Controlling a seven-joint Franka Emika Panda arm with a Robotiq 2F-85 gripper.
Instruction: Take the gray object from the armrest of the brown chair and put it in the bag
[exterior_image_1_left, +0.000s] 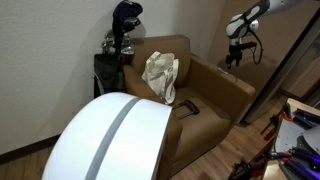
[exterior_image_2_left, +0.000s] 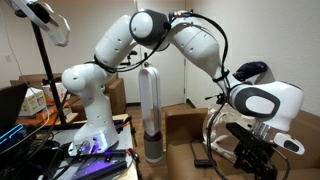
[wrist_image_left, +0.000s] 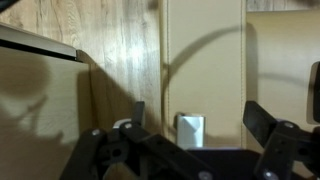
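The small gray object on the armrest (wrist_image_left: 190, 131) is still below my gripper's open fingers, which are apart and empty. My gripper will come down over it next until the fingers are on both sides of it.
The brown chair (exterior_image_1_left: 215, 85) holds a cream bag (exterior_image_1_left: 161, 75) on its seat. My gripper (exterior_image_1_left: 236, 57) hangs over the chair's far armrest, and it also shows low in an exterior view (exterior_image_2_left: 254, 160). In the wrist view the gripper (wrist_image_left: 197, 112) is open, with its two dark fingers on either side of a small light gray object (wrist_image_left: 190, 130) that lies on the brown armrest (wrist_image_left: 205, 60). The fingers stand apart from the object and hold nothing. In one exterior view the gray object shows as a small light patch on top of the chair's far armrest, just below the gripper's fingers.
A large white rounded device (exterior_image_1_left: 110, 140) fills the foreground before the chair. A golf bag with clubs (exterior_image_1_left: 120, 45) stands behind the chair by the wall. A dark handle (exterior_image_1_left: 187, 105) lies on the seat. A silver tower (exterior_image_2_left: 150, 115) stands beside the robot base.
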